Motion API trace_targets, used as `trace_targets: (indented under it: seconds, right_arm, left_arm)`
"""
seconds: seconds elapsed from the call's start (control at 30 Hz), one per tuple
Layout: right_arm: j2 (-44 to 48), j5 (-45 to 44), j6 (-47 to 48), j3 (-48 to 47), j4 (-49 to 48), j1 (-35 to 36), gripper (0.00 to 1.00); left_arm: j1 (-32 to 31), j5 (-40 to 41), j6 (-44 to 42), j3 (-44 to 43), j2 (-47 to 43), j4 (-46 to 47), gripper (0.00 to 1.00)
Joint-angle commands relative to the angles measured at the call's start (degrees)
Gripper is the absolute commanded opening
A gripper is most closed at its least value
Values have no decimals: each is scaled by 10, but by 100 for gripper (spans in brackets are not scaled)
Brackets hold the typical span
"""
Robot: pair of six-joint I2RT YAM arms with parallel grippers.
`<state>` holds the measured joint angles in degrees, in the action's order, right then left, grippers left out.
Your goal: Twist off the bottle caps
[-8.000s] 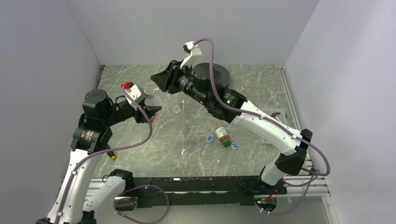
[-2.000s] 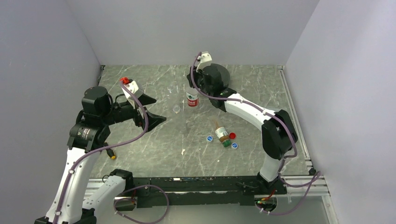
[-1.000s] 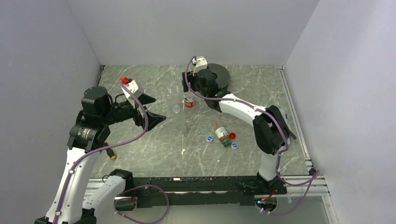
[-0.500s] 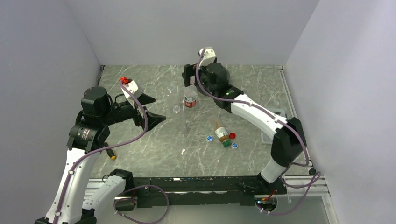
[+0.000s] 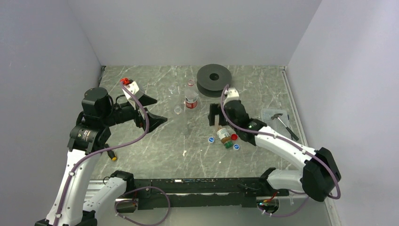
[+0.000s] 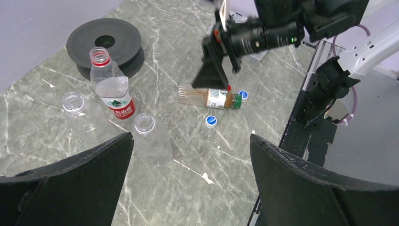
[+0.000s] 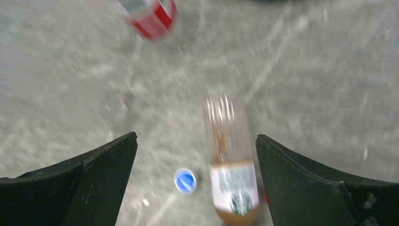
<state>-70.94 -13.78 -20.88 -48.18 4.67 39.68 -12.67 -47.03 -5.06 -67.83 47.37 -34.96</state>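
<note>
My right gripper will next bring its open fingers down and back around both sides of the amber-brown bottle's white label point(image 5: 223, 133) point(image 7: 235, 187), because the label is below it and back toward my base.
The amber-brown bottle point(image 5: 224, 135) lies on its side mid-table with its green cap point(image 5: 228, 145) on; it shows blurred in the right wrist view point(image 7: 230, 160). My right gripper point(image 5: 215, 117) hangs open just above and behind it, the bottle's body point(image 6: 211, 98) below its jaws point(image 7: 196, 137). The red-label bottle point(image 5: 191, 97) stands uncapped further back. Two plain clear bottles point(image 5: 178, 109) point(image 5: 171, 89) stand uncapped to its left. Loose caps lie round the amber bottle: blue point(image 5: 211, 139), blue point(image 5: 236, 147), red point(image 5: 234, 136). My left gripper point(image 5: 160, 109) hovers open and empty at the left point(image 6: 191, 137).
A black disc point(image 5: 214, 75) sits at the back centre. A hammer point(image 5: 283, 125) and a clear tray point(image 5: 272, 114) lie at the right. A small yellow item point(image 5: 113, 157) lies near the left arm. Walls enclose the table on three sides.
My right gripper opened off the red-label bottle, left it standing, and swung toward the near side to hover over the amber bottle. The left arm has not moved.
</note>
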Motion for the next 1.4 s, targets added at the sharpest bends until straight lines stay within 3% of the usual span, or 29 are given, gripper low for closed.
trace_targets:
  seconds: [0.0, 0.23, 0.43, 0.77, 1.13, 1.27, 1.37]
  right_arm:
    - [62, -26, -75, 73, 42, 18, 100]
    - [19, -66, -121, 106, 47, 68, 96]
    - [-74, -118, -129, 79, 59, 68, 84]
    - [-79, -112, -137, 64, 56, 68, 76]
    - [-115, -98, -156, 72, 47, 68, 48]
    - [-56, -107, -134, 35, 93, 68, 34]
    - [10, -57, -98, -20, 132, 68, 32]
  left_arm:
    - [2, -25, 12, -10, 0, 15, 99]
    - [2, -45, 23, -3, 4, 26, 99]
    - [2, -55, 15, -12, 3, 13, 99]
    - [1, -73, 14, -8, -1, 15, 99]
    - [2, -124, -16, -10, -4, 2, 99]
    - [1, -167, -84, -15, -3, -20, 99]
    - [1, -196, -197, -22, -5, -58, 99]
